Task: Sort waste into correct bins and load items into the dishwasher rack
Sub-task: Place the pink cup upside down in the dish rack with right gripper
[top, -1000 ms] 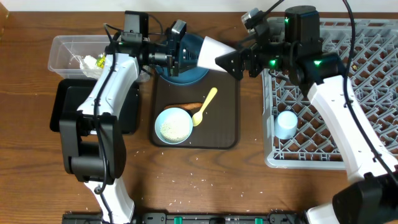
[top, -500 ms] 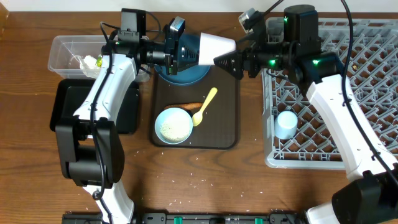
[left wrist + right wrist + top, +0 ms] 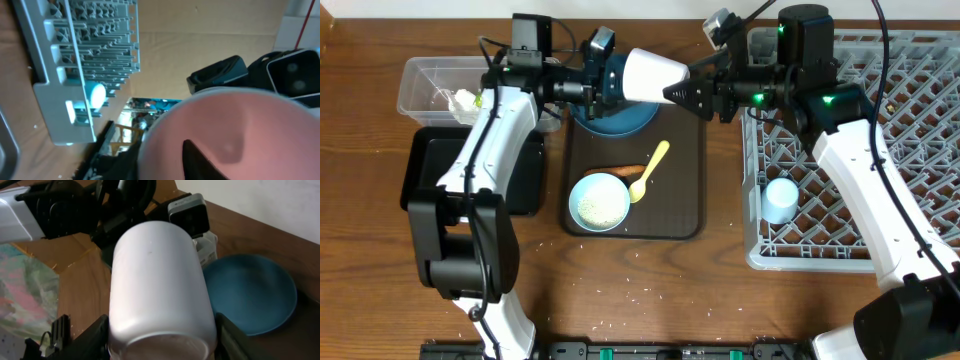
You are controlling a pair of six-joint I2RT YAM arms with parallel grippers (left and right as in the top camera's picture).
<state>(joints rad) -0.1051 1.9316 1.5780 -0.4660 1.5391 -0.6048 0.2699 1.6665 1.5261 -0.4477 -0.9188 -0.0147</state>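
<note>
My right gripper will move back and down into the grey rack and let go of the pink cup beside the light blue cup, because the slots are empty there.
The pale pink cup (image 3: 650, 73) lies sideways in the air above the dark blue plate (image 3: 620, 118), between both arms. My left gripper (image 3: 620, 82) is opening at its rim; in the left wrist view one finger is inside the cup (image 3: 240, 130) and the gripper (image 3: 165, 162) sits at the bottom. My right gripper (image 3: 678, 86) has a finger against each side of the cup's base (image 3: 155, 280), its jaws (image 3: 160, 340) closed on it. The plate also shows in the right wrist view (image 3: 250, 295). The grey rack (image 3: 880, 150) holds a light blue cup (image 3: 780, 200).
On the brown tray (image 3: 685, 200) are a light blue bowl (image 3: 599, 202) with rice, a yellow spoon (image 3: 651, 170) and a carrot (image 3: 625, 170). The clear box (image 3: 420, 85) holds paper and a wrapper (image 3: 460, 98). The black tray (image 3: 425, 175) lies below it. Rice grains (image 3: 630, 295) dot the table.
The cup has shifted a little left and up. My right gripper has moved left and its fingers have come in around the cup's base.
</note>
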